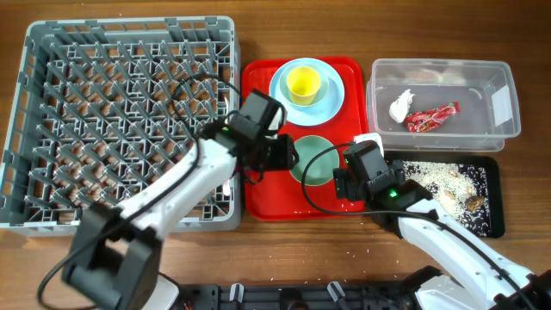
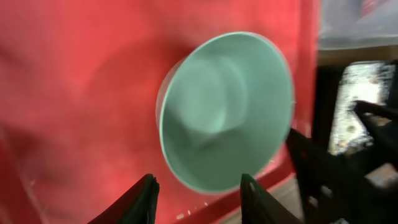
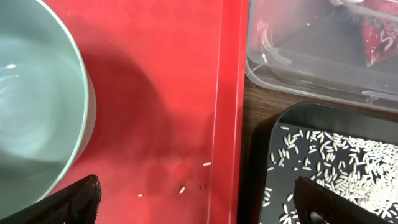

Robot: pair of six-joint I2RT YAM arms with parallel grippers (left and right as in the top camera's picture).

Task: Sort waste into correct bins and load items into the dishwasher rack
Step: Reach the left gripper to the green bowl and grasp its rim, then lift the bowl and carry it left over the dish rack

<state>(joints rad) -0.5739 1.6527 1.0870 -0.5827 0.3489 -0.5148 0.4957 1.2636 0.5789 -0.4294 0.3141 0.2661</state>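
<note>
My left gripper lowers its open fingers astride the bowl's rim facing the rack next, since that rim lies below and shows between them in the wrist view.
A pale mint-green bowl (image 1: 314, 159) sits on the red serving tray (image 1: 258, 194), in front of a light-blue plate (image 1: 334, 96) that carries the yellow cup (image 1: 303, 83). My left gripper (image 1: 284, 153) is open and empty just left of the bowl, which fills the left wrist view (image 2: 224, 112) beyond the fingers (image 2: 199, 199). My right gripper (image 1: 349, 182) is open and empty over the tray's right edge; its fingers (image 3: 199, 202) straddle that edge, with the bowl (image 3: 31, 118) to the left. The grey dishwasher rack (image 1: 129, 120) stands at the left. A white fork is in the rack's right side, partly hidden by my left arm.
The clear tub (image 1: 508, 95) at the right holds a white tissue (image 1: 401, 105) and the red wrapper (image 1: 432, 117). The black tray (image 1: 492, 211) in front of it holds rice scraps (image 1: 435, 178). A few grains lie on the red tray (image 3: 183, 186).
</note>
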